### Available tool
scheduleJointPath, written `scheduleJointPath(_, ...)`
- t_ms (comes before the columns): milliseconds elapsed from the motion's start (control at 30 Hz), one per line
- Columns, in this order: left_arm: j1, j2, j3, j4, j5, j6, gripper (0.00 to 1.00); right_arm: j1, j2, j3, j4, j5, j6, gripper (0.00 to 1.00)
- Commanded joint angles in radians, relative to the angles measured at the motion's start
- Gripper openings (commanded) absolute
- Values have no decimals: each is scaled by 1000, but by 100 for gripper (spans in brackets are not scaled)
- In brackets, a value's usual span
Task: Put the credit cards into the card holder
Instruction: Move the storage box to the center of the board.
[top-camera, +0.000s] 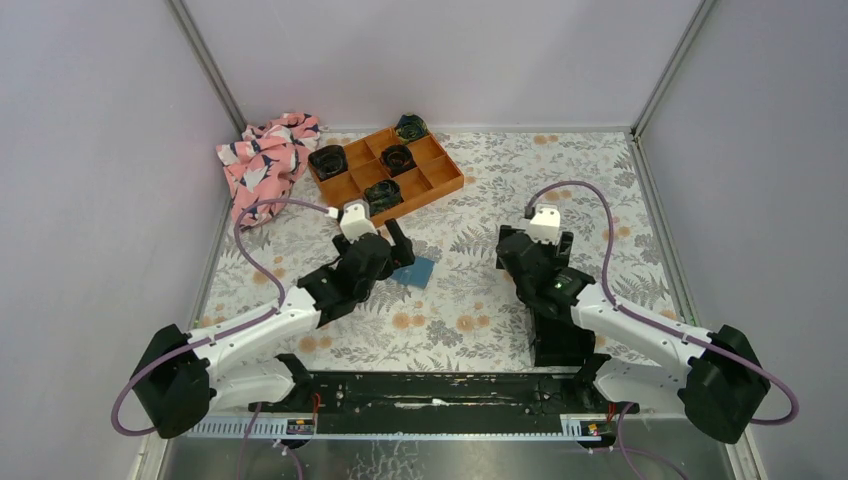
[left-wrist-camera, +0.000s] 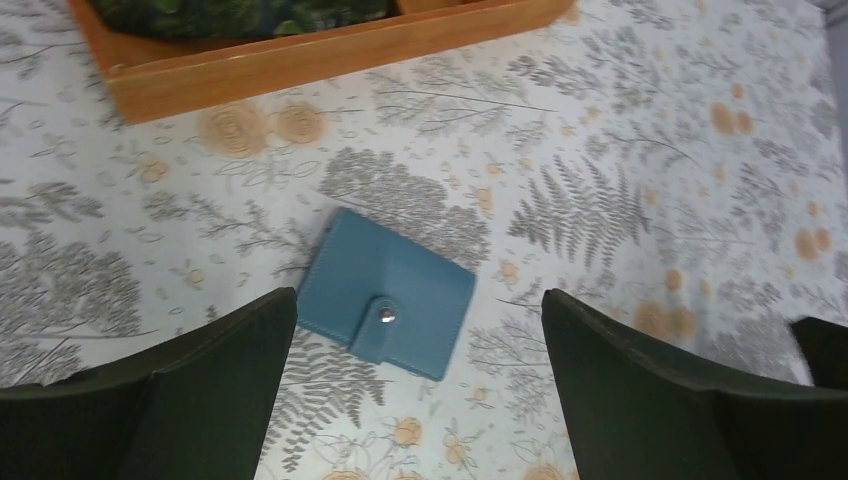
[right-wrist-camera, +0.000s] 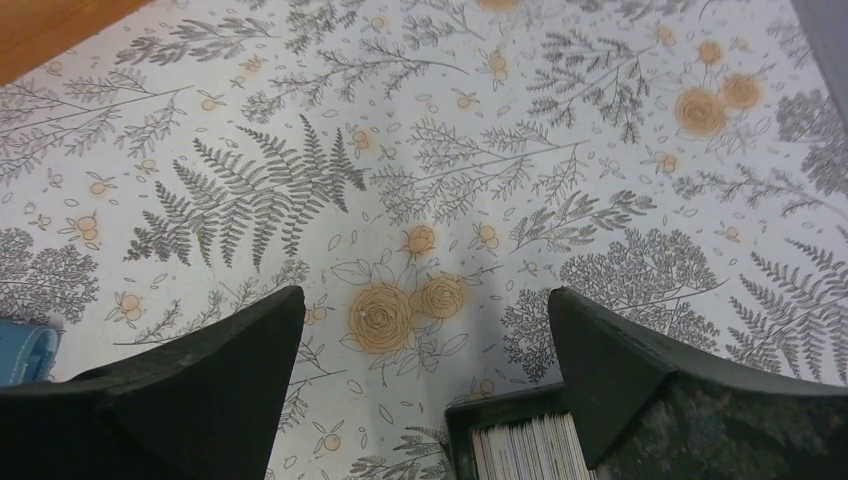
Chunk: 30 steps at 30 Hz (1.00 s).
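The rim of the bin's side nearest the card holder (top-camera: 532, 330) (right-wrist-camera: 459, 442) lies below my right gripper's open fingers, nearer my base. My right gripper will move back and down onto that side.
The card holder (left-wrist-camera: 388, 292) is a teal-blue case lying closed on the floral table, its snap strap fastened; it also shows in the top view (top-camera: 414, 271). My left gripper (left-wrist-camera: 417, 298) hovers open well above it, with the case partly between the fingers in view but untouched (top-camera: 395, 250). The credit cards (right-wrist-camera: 525, 450) stand on edge, pale, packed in a small black bin (right-wrist-camera: 500, 405) under my right gripper's right finger. My right gripper (right-wrist-camera: 425, 294) is open over bare table and holds nothing. In the top view the bin (top-camera: 560, 340) sits below the right arm.
An orange compartment tray (top-camera: 385, 170) with dark round items stands at the back, its wall close ahead of the left gripper (left-wrist-camera: 300, 60). A pink patterned cloth (top-camera: 265, 160) lies at the back left. Grey walls close in the table.
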<state>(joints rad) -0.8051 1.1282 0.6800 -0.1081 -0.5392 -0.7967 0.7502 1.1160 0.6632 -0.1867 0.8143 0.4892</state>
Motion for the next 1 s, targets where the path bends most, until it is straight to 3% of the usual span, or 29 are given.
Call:
scheduleJointPath(0,-10,-5,-56,-30,-148,-66,100,80,28,98,-44,197,-17,99)
scheduleJointPath(300,-7,68,-85,34,-138,-63,100,107,29,101,25,68,-32,98)
scheduleJointPath(567,23,139,-110,96,-83,-72,93,107,36,102,-220,34,127,89)
scheduleJointPath(733,48,176,-129,135,-41,-83,92,107,2,54,-257,-33,195,78)
scheduleJointPath(967,55,183,-132,148,-30,-82,89,107,-12,41,-343,-50,271,71)
